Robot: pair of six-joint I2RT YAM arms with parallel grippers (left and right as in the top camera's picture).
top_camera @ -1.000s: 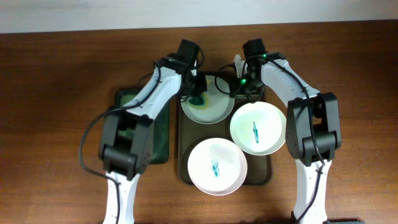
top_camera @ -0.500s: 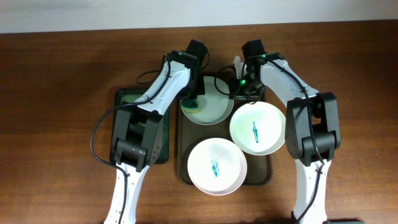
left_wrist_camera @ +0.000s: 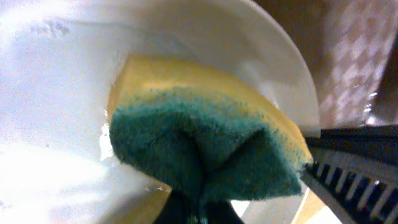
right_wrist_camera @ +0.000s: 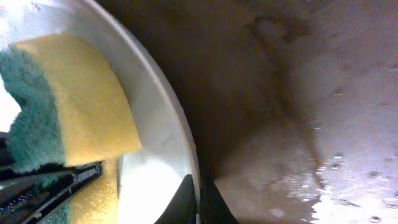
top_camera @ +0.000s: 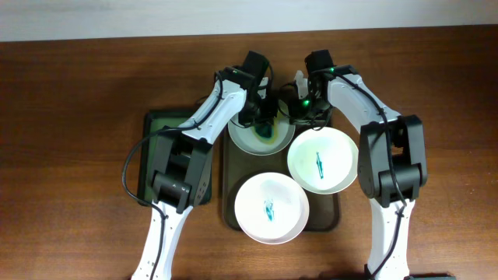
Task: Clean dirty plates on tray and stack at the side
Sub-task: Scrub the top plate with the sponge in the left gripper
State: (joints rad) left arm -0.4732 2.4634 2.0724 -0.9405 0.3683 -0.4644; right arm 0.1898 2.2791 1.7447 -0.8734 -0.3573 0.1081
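Observation:
I will use my left gripper to wipe across the back plate [top_camera: 249, 140] toward the smaller dark green tray. Then I will bring the sponge over that empty tray.
Three white plates lie on the dark tray [top_camera: 230, 204]. The back plate [top_camera: 249, 140] is under my left gripper [top_camera: 263, 124], which is shut on a yellow and green sponge [left_wrist_camera: 205, 137] pressed on that plate's inside [left_wrist_camera: 56, 93]. My right gripper [top_camera: 299, 109] is shut on the back plate's rim [right_wrist_camera: 186, 155] at its right edge; the sponge also shows in the right wrist view [right_wrist_camera: 68, 106]. The right plate [top_camera: 323, 159] and the front plate [top_camera: 271, 207] each carry a teal smear at the centre.
A smaller dark green tray [top_camera: 167, 124] lies left of the big tray under the left arm. Brown wooden table [top_camera: 70, 155] lies all round. The wet tray floor [right_wrist_camera: 311, 93] shows beside the held rim.
My left gripper has moved the sponge from the plate's left side across to its centre. The right gripper has stayed on the rim.

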